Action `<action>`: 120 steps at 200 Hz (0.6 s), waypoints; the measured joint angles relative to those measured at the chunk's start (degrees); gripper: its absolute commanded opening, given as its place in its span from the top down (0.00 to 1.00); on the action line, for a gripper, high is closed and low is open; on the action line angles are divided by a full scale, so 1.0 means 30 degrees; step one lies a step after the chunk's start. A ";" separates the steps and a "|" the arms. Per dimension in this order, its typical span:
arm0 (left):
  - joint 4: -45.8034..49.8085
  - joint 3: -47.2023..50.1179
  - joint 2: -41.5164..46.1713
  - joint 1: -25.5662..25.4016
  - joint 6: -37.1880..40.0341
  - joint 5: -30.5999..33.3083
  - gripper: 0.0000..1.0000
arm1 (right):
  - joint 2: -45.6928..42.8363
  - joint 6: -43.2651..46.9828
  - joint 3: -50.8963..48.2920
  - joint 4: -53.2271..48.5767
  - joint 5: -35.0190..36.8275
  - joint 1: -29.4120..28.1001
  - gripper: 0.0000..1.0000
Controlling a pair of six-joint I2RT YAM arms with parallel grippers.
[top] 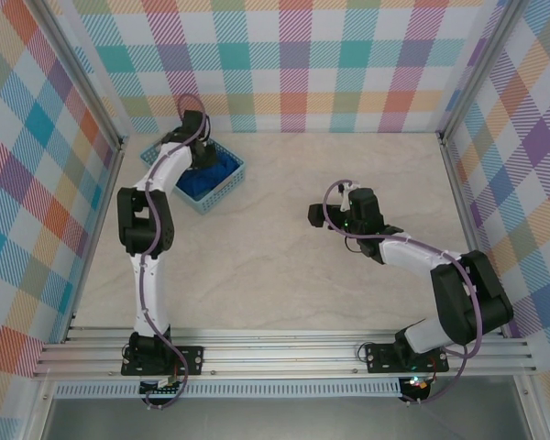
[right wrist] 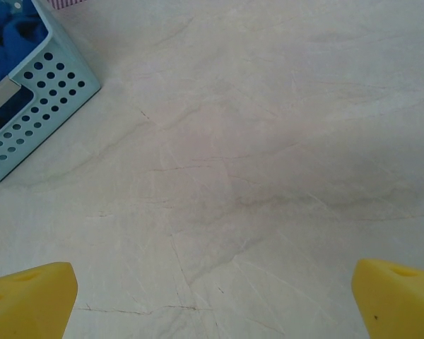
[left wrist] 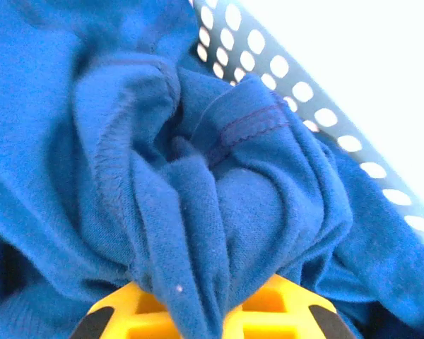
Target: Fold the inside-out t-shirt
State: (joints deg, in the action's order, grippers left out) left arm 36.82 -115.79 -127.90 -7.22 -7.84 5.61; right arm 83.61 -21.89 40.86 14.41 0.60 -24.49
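My left gripper rises out of the basket (top: 225, 190) next, moves over the bare tabletop toward my right gripper and lets go, since that space lies open.
The inside-out t-shirt (top: 204, 181) is a royal-blue bundle crumpled inside a light blue mesh basket (top: 225, 190) at the table's back left. My left gripper (left wrist: 206, 319) reaches down into the basket and is shut on a bunched fold of the t-shirt (left wrist: 198, 212), with cloth squeezed between its yellow fingers (left wrist: 138, 314). Stitched seams of the shirt show in the left wrist view. My right gripper (right wrist: 213, 296) hovers over bare table near the middle right, open wide, nothing between its yellow fingertips (right wrist: 32, 296). From the right wrist view, the basket (right wrist: 35, 113) and a bit of blue t-shirt (right wrist: 10, 35) sit at upper left.
The table (top: 284, 229) is pale marble-patterned, walled by plaid panels with metal rails on the left (top: 101, 211) and right (top: 458, 183). The basket's perforated wall (left wrist: 304, 92) runs beside the cloth close to my left gripper. My right arm (top: 412, 257) stretches in from the near right.
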 measured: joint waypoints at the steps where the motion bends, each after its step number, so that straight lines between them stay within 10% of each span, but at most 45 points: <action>1: -0.0015 0.0066 0.0080 -0.0007 -0.0007 0.0007 0.99 | -0.0015 0.0000 0.0000 -0.0015 0.0007 0.0000 0.00; 67: -0.4233 0.3126 1.2939 -0.2557 -0.0160 -0.1319 1.00 | -0.3060 0.1326 0.1982 -0.3825 0.2339 0.0007 0.00; 120: -0.4874 0.0248 1.3063 -0.6375 -0.0146 -0.3912 1.00 | -0.6178 0.2295 0.4255 -0.7410 0.4656 0.0197 0.00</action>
State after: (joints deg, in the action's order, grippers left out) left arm 22.20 -115.04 -88.71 -26.35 -8.27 -6.13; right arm 65.08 -15.00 53.63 -7.81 14.57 -23.90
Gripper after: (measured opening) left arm 0.091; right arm 0.996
